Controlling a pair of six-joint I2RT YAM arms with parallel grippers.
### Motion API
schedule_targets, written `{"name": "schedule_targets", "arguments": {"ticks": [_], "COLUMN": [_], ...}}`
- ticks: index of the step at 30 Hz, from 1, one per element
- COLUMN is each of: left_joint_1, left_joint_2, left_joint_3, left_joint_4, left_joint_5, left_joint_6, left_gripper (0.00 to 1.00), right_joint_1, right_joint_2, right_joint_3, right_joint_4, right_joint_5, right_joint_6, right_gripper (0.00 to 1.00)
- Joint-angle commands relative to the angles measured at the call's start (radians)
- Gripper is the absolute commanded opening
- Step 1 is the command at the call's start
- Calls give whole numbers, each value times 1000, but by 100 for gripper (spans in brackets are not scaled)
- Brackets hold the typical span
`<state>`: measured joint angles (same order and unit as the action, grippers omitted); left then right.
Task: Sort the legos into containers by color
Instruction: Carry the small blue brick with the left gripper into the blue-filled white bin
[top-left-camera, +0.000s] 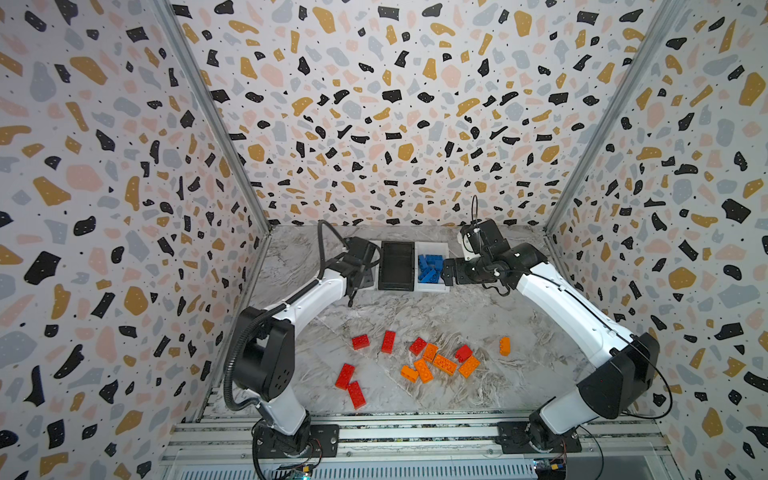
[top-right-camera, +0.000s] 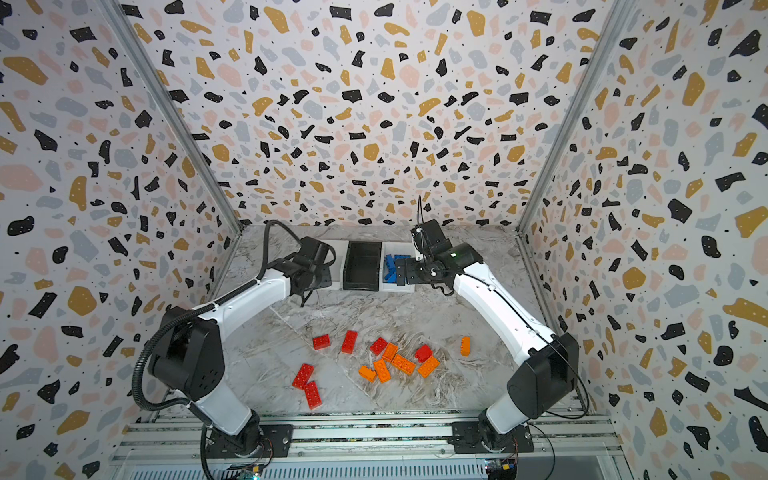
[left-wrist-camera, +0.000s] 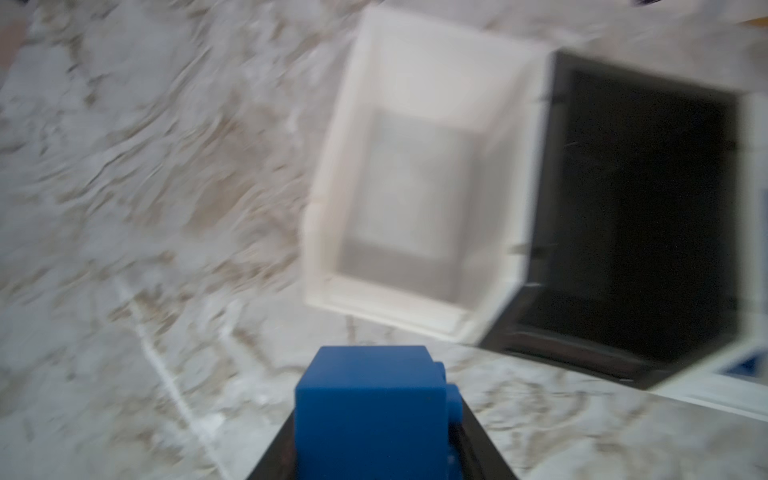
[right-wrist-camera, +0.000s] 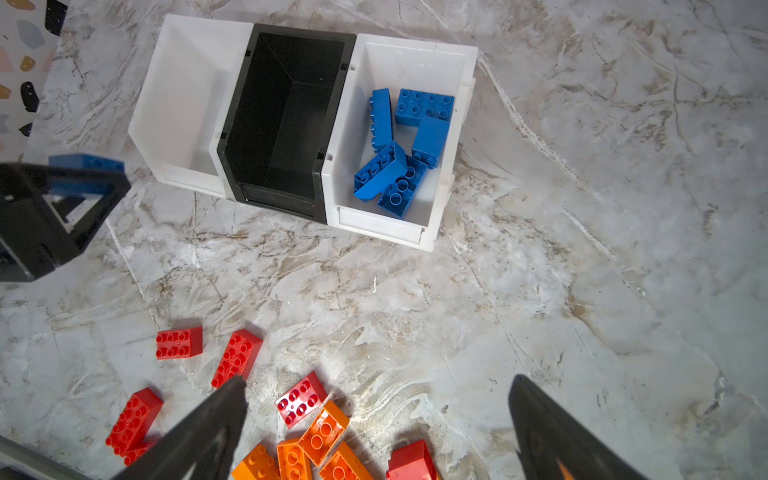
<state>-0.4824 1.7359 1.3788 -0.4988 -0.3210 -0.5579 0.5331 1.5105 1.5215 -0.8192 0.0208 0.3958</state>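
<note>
The left gripper will next carry the matching blue lego across, past the black container (right-wrist-camera: 257, 124), and let go of it over the blue legos in the white container.
My left gripper (left-wrist-camera: 374, 440) is shut on a blue lego (left-wrist-camera: 365, 399) and hangs just in front of the left white container (left-wrist-camera: 332, 187), which looks empty. The right wrist view shows it too, the blue lego (right-wrist-camera: 85, 164) between the left gripper's black fingers (right-wrist-camera: 83, 208). The black container (right-wrist-camera: 257, 124) in the middle is empty. Several blue legos (right-wrist-camera: 399, 141) lie in the right white container (right-wrist-camera: 415, 45). My right gripper (right-wrist-camera: 378, 419) is open and holds nothing, up beside the right white container (top-left-camera: 440, 247). Red legos (top-left-camera: 388, 341) and orange legos (top-left-camera: 444, 365) lie loose on the table.
The loose bricks lie scattered across the front half of the marble table (top-left-camera: 415, 307), with one orange brick (top-left-camera: 504, 345) apart at the right. Patterned walls close in the back and both sides. Metal rails (top-left-camera: 415, 432) carry the arm bases at the front.
</note>
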Motion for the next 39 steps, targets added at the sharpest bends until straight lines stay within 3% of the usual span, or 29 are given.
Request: {"name": "schedule_targets", "arguments": {"ticks": [1, 9, 22, 24, 27, 29, 33, 39], "left_joint_1": [-79, -192, -213, -214, -214, -212, -212, -213], "left_joint_2": [107, 379, 570, 580, 595, 593, 540, 335], "left_joint_3": [158, 499, 716, 726, 740, 752, 740, 535], "left_joint_4": [-63, -53, 15, 26, 45, 57, 93, 122], "left_joint_5": [-12, 71, 137, 148, 166, 172, 168, 38], "left_joint_6": [14, 7, -48, -53, -63, -68, -60, -66], "left_gripper": [33, 34, 36, 46, 76, 88, 100, 100], "right_joint_1": [-28, -103, -192, -199, -208, -215, -225, -225], "right_joint_2": [-107, -248, -309, -313, -315, -318, -316, -275], "right_joint_3": [-46, -151, -169, -170, -173, -172, -163, -142], "right_joint_4": [-31, -44, -84, -87, -90, -88, -75, -60], "right_joint_5": [26, 19, -1, -5, -5, -6, -16, -69], "right_joint_6": [18, 35, -4, -7, -12, -15, -27, -48], "right_gripper": [99, 99, 99, 99, 99, 99, 99, 99]}}
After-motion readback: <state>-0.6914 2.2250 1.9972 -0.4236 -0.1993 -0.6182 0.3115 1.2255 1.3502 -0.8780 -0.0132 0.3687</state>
